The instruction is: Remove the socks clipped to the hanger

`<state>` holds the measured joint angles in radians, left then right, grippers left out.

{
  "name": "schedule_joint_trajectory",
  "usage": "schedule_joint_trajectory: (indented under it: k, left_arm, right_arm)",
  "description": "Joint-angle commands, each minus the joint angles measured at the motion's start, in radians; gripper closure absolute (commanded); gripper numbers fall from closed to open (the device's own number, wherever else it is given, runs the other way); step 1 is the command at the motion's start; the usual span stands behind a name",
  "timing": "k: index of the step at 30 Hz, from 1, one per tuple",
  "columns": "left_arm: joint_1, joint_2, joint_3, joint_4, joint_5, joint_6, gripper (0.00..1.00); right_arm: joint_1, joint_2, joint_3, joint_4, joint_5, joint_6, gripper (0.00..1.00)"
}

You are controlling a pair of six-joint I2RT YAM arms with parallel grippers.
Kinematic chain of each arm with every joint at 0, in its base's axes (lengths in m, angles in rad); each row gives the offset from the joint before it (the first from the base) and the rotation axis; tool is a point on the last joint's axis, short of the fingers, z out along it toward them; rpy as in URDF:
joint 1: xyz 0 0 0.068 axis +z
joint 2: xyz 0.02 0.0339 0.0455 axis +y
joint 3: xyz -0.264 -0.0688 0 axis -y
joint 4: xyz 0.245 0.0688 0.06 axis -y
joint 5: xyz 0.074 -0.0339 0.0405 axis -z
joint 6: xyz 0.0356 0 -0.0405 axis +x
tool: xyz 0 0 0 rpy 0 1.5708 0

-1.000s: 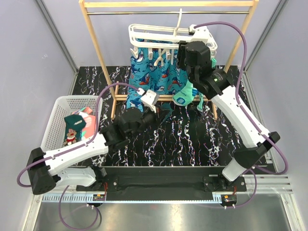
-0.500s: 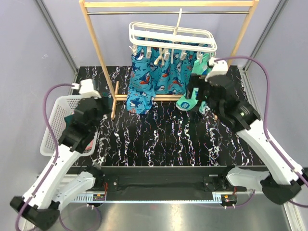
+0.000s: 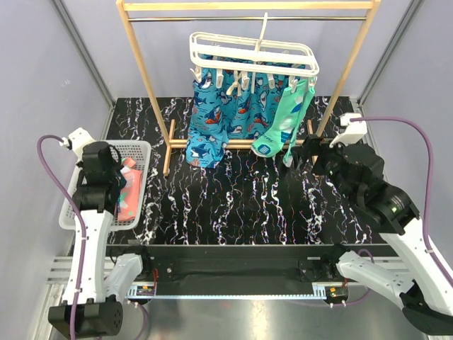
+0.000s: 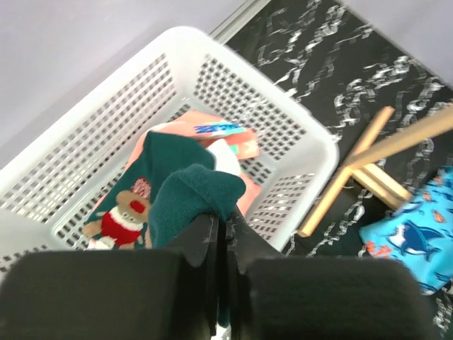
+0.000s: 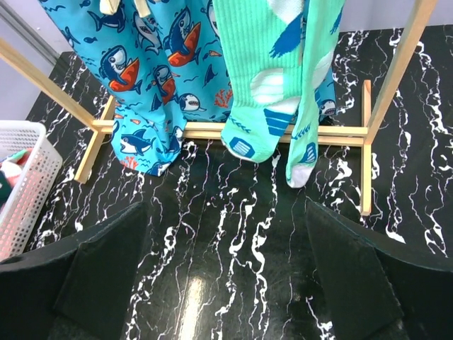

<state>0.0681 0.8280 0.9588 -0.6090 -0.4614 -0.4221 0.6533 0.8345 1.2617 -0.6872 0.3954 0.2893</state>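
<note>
The mint sock's ribbed leg hangs outward of my right gripper and to its left in the top view. My right gripper moves that way around the sock next.
The white hanger (image 3: 251, 57) hangs by its hook from the wooden stand's top rail. Bright blue shark-print cloth (image 3: 219, 117) and mint-green socks (image 3: 282, 122) are clipped to it; they also show in the right wrist view as blue printed cloth (image 5: 148, 71) and mint socks (image 5: 263, 85). My left gripper (image 4: 225, 237) is shut on a dark teal sock (image 4: 191, 202) above the white mesh basket (image 4: 311, 142). A coral-pink sock (image 4: 244, 145) lies in the basket. My right gripper (image 5: 226, 283) is open and empty, low in front of the mint socks, apart from them.
The tall wooden stand (image 3: 145, 71) has foot bars on the black marbled table (image 3: 248, 205). The basket (image 3: 74, 205) sits at the table's left edge beside the grey wall. A cage post stands behind each back corner.
My left arm swung from the table's middle to over the basket, carrying the teal sock. My right arm drew back from the hanger, down and to the right.
</note>
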Motion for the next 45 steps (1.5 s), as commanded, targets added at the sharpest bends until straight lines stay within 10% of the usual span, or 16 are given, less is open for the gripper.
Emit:
schedule_joint_trajectory:
  k: [1,2,3,8,16,24,32,45]
  left_arm:
    - [0.024,0.028,-0.014,0.011,-0.023,-0.037,0.84]
    - [0.024,0.036,-0.005,0.008,-0.022,-0.034,0.71]
    - [0.022,0.036,0.000,0.002,-0.014,-0.033,0.36]
    - [0.024,-0.007,0.008,0.009,0.091,-0.026,0.01]
    - [0.022,-0.038,-0.011,0.011,0.403,0.027,0.01]
    - [0.013,-0.076,-0.155,0.183,1.073,0.051,0.01]
    - [-0.195,-0.050,-0.250,0.237,1.086,0.052,0.01]
    - [-0.243,-0.067,-0.232,0.158,1.020,0.074,0.02]
  right_arm:
    - [-0.004,-0.040,-0.013,-0.017,-0.039,0.013,0.00]
    - [-0.004,-0.044,-0.018,-0.020,-0.044,0.014,0.00]
    - [-0.004,-0.049,-0.028,-0.026,-0.044,0.017,0.00]
    - [-0.004,-0.071,-0.065,-0.034,-0.038,0.027,0.00]
    - [-0.004,-0.054,-0.157,-0.003,-0.035,0.076,0.00]
    - [-0.004,-0.031,-0.257,0.150,0.010,0.071,0.00]
    - [-0.004,0.152,-0.280,0.386,0.072,0.057,0.00]
    - [-0.046,0.664,-0.068,0.635,0.374,0.059,0.00]
